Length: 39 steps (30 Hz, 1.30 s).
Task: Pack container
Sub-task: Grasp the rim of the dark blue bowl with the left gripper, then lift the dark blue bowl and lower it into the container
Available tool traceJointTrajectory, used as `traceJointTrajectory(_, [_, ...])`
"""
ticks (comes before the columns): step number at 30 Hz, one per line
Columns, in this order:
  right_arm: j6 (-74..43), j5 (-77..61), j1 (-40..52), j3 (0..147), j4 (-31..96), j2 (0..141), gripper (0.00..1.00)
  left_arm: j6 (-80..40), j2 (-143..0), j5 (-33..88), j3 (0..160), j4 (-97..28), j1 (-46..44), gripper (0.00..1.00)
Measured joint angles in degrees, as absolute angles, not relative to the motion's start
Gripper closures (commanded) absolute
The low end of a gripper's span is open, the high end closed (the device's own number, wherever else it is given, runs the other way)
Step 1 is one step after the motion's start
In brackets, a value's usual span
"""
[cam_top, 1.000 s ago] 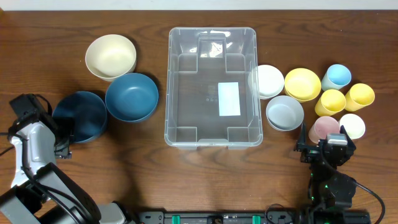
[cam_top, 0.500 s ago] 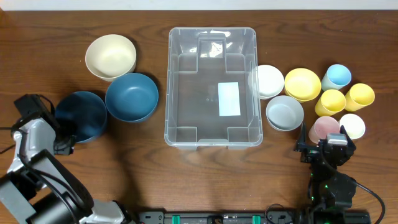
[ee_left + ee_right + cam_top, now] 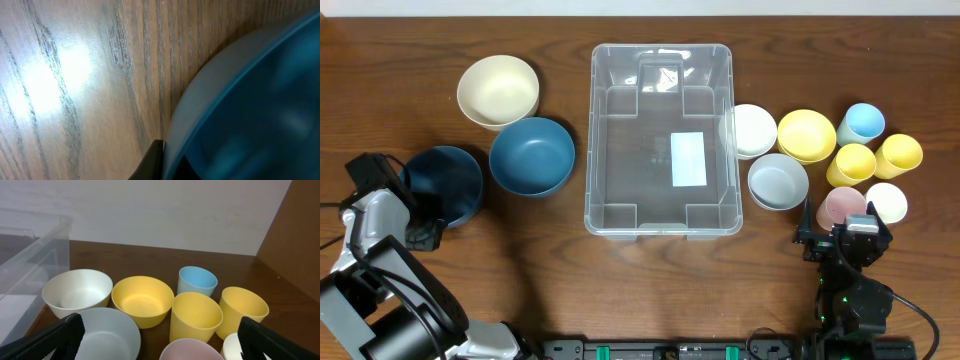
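Observation:
The container stands empty, so my left gripper rises next and swings outward over the container's far half. Then it lowers the dark blue bowl inside and releases its rim.
The container, a clear rectangular bin with a white label on its bottom, stands empty mid-table; its corner also shows in the right wrist view. My left gripper is shut on the near rim of a dark blue bowl at the table's left. In the left wrist view one black finger presses the outside of the bowl's wall, the other sits inside. My right gripper stands open at the front right, its fingers spread in front of a pink cup and a pale grey bowl.
A cream bowl and a lighter blue bowl sit left of the bin. To its right are a white bowl, a yellow bowl, a grey bowl and several cups.
My left gripper has closed onto the dark blue bowl's rim, and the bowl has shifted slightly left. The right arm has not moved.

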<state>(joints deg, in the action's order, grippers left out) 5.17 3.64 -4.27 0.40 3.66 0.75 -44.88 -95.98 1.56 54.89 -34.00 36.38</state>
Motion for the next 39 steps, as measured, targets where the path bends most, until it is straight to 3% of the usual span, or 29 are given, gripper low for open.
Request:
traceJointTrajectory(12, [5.15, 3.64, -4.27, 0.4, 3.68, 0.75, 0.01, -40.38, -83.09, 2.24, 54.81, -34.44, 36.38, 0.94])
traceJointTrajectory(22, [5.17, 3.62, -4.27, 0.4, 3.68, 0.75, 0.01, -34.37, -63.37, 16.45, 54.78, -26.39, 34.52, 0.94])
traceJointTrajectory(29, [5.15, 3.64, -4.27, 0.4, 3.66, 0.75, 0.01, -31.59, -57.95, 21.69, 56.73, -25.41, 22.35, 0.94])
traceJointTrajectory(39, [5.15, 3.64, -4.25, 0.4, 3.66, 0.8, 0.01, -30.28, -64.97, 21.06, 71.22, -24.77, 0.51, 0.94])
